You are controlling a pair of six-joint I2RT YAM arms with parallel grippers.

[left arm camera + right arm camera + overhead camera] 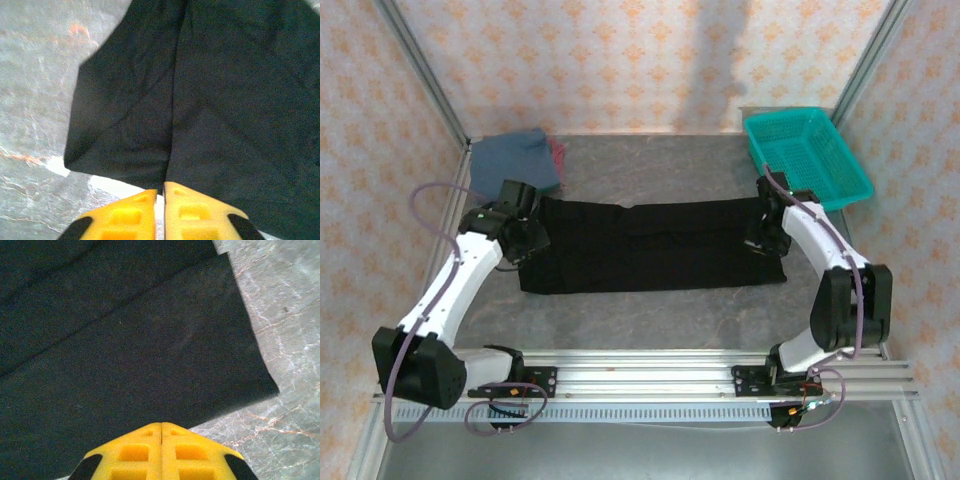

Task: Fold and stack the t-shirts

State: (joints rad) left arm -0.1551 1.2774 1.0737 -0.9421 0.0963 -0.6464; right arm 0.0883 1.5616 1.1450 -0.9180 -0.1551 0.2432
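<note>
My right gripper should next swing the hem back toward mid-table, to bare tabletop by the metal rail (626, 322), turning the crosswise band, and then let go of the hem.
The large black t-shirt (650, 245) lies as a long flat band across the middle of the table. My left gripper (532, 240) is at its left end. In the left wrist view the yellow jaws (164, 186) are nearly shut above the cloth's edge, and a crease in the black t-shirt (220, 100) runs straight towards them. My right gripper (760, 238) is at the right end, and its jaws (161, 425) are shut above the hem of the black t-shirt (125, 340). A slate-blue shirt (515, 155) lies neatly folded at the back left, with a pinkish-red one (558, 155) peeking out beside it. The green shirt is hidden.
A teal mesh basket (807, 155) sits at the back right corner, just behind my right arm. Grey marbled tabletop (650, 170) shows behind and in front of the black shirt. Metal frame posts and a rail bound the table.
</note>
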